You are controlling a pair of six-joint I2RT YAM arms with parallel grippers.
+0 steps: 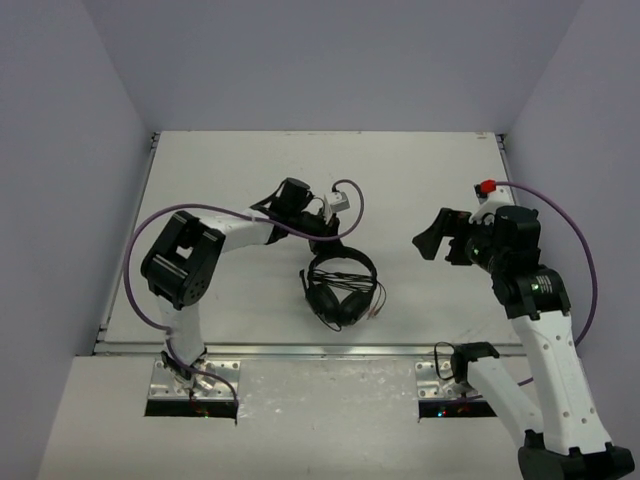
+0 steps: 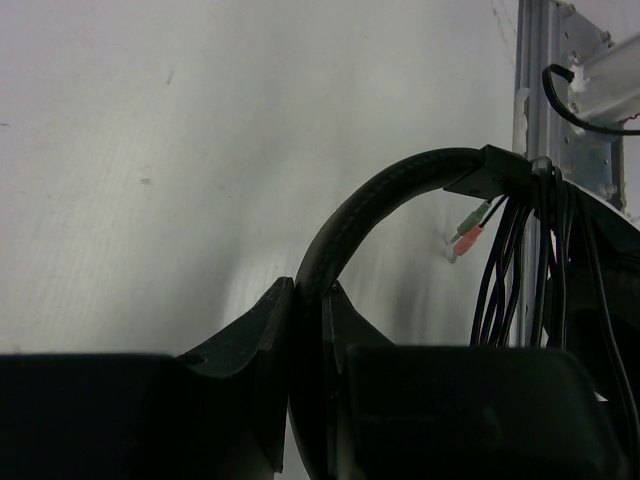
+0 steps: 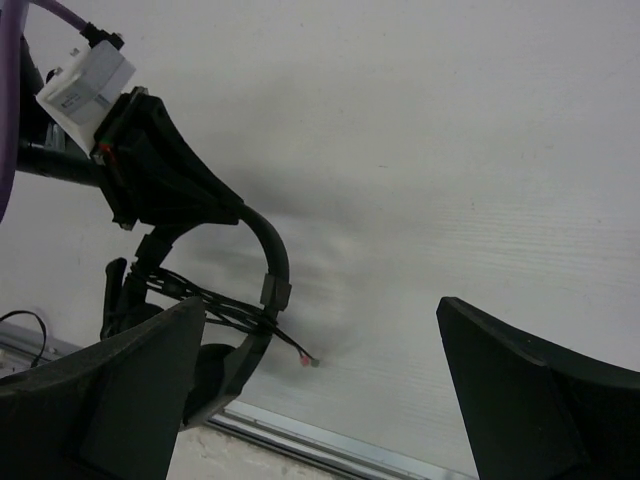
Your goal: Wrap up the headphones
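The robot's left gripper needs to go down next toward the bare tabletop below it and release the headband (image 2: 385, 195) there, as the cable is already wound in loops.
The black headphones (image 1: 341, 287) are held just above the table near its middle, earcups toward the near edge. Their thin cable (image 2: 520, 260) is wound in several loops across the band above the earcups. Its pink and green plugs (image 2: 466, 236) stick out to the right, also seen as the plugs (image 3: 308, 361) in the right wrist view. My left gripper (image 1: 328, 240) is shut on the top of the headband (image 2: 385, 195), the band pinched between both fingers (image 2: 268, 320). My right gripper (image 1: 426, 243) hangs open well to the right of the headphones (image 3: 270, 255), with nothing between its fingers.
A metal rail (image 1: 300, 349) runs along the table's near edge, just in front of the earcups. Purple robot cables (image 1: 135, 260) loop around both arms. Grey walls close in the table on three sides.
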